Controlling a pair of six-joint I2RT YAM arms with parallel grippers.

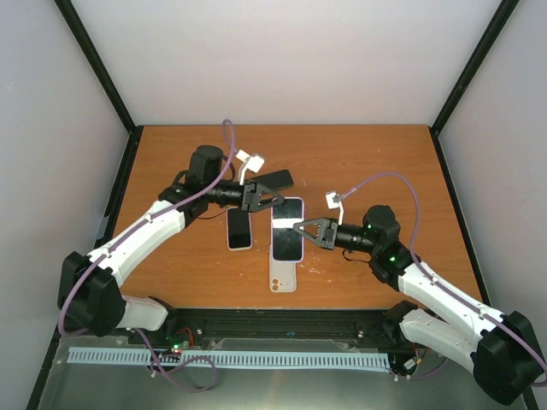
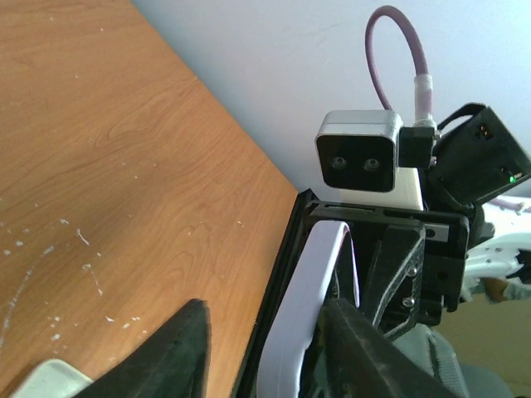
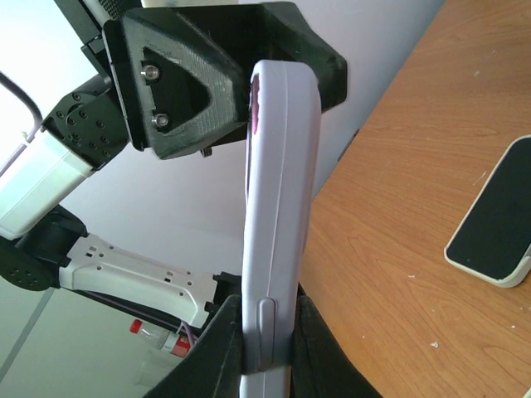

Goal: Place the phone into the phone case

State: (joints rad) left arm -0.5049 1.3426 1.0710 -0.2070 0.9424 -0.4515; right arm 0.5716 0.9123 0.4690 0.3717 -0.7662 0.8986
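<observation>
The case should go to the right in the top view next and down onto the bare tabletop, clear of the white slab and the phone, where my right gripper should release it.
A lavender phone case (image 1: pixel 287 224) hangs above the table's middle, dark face up. My right gripper (image 1: pixel 298 226) is shut on its long right edge. In the right wrist view the case (image 3: pixel 278 182) stands edge-on, pinched between the two black fingers (image 3: pixel 267 311) at its side button. My left gripper (image 1: pixel 267 198) is at the case's far end. Its jaws stand apart (image 2: pixel 265 332) around the case (image 2: pixel 311 282), which rests against the right finger (image 2: pixel 365 348) with a gap to the left one. The black-screened, white-rimmed phone (image 1: pixel 239 229) (image 3: pixel 496 224) lies flat on the table, left of the case.
A white slab with two camera holes (image 1: pixel 283 278) lies on the table, partly under the held case. A dark flat thing (image 1: pixel 277 178) sits behind the left gripper. White walls and black frame posts close in the wooden table (image 1: pixel 367 162).
</observation>
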